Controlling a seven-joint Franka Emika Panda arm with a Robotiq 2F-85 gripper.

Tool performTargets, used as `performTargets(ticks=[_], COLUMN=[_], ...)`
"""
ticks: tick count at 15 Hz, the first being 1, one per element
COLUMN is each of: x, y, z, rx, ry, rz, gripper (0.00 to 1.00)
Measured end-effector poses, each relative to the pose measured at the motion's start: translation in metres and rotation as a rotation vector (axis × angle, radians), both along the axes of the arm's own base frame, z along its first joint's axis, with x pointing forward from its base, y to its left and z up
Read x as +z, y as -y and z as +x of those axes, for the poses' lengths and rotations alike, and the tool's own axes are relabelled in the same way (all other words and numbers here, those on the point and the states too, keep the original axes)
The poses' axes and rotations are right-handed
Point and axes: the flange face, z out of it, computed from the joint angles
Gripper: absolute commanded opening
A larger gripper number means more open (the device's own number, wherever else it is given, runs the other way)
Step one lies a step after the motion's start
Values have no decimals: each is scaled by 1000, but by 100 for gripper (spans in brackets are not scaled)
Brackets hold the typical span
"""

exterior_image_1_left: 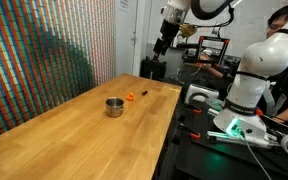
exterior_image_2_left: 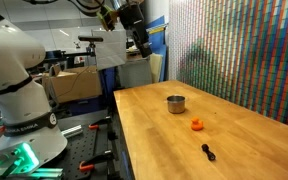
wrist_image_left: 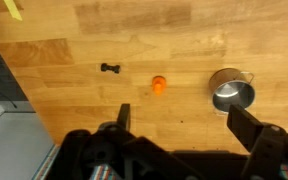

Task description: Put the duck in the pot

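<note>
Next I should move my gripper outward and lower it with open fingers onto the orange duck (exterior_image_2_left: 197, 124) (wrist_image_left: 159, 85), since it lies on the tabletop below and outward of my gripper.
The duck (wrist_image_left: 159, 84), a tiny orange toy, lies on the wooden table; it also shows in both exterior views (exterior_image_1_left: 131, 97) (exterior_image_2_left: 197, 125). The small silvery pot (wrist_image_left: 231, 92) stands empty a short way from it, seen too in both exterior views (exterior_image_1_left: 114, 106) (exterior_image_2_left: 175, 103). My gripper (wrist_image_left: 184, 125) hangs high above the table, open and empty, its two fingers wide apart. In the exterior views it is up near the far end of the table (exterior_image_1_left: 164, 40) (exterior_image_2_left: 140, 45).
A small black object (wrist_image_left: 110, 69) lies on the table beyond the duck, also seen in an exterior view (exterior_image_2_left: 208, 152). The table edge (wrist_image_left: 24, 90) drops to a dark floor. My own white arm (exterior_image_1_left: 246, 75) and a workbench stand beside the table.
</note>
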Motion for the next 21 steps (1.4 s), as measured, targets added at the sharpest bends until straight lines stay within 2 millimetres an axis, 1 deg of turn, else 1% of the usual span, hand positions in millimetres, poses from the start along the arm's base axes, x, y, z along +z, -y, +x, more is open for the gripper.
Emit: performTargets(ticks=[2,4,5,7,10,14,15,18,21], x=[-6,-17,-26,-51,-97,-159,-173,-210,-247], y=[22,40,47,54,47,23,19,22,30], z=[21,44,55,77,106,139,149,184,209], rx=[-50,-92,-108,-133,-152,-151,-151,-161,-181], ry=[23,27,21,-5,-67,-147,-162,-186,-211], rz=[-6,-9,-11,-6,14,35,34,19,0], gripper=[100,100,100,100,100,100,100,100,100])
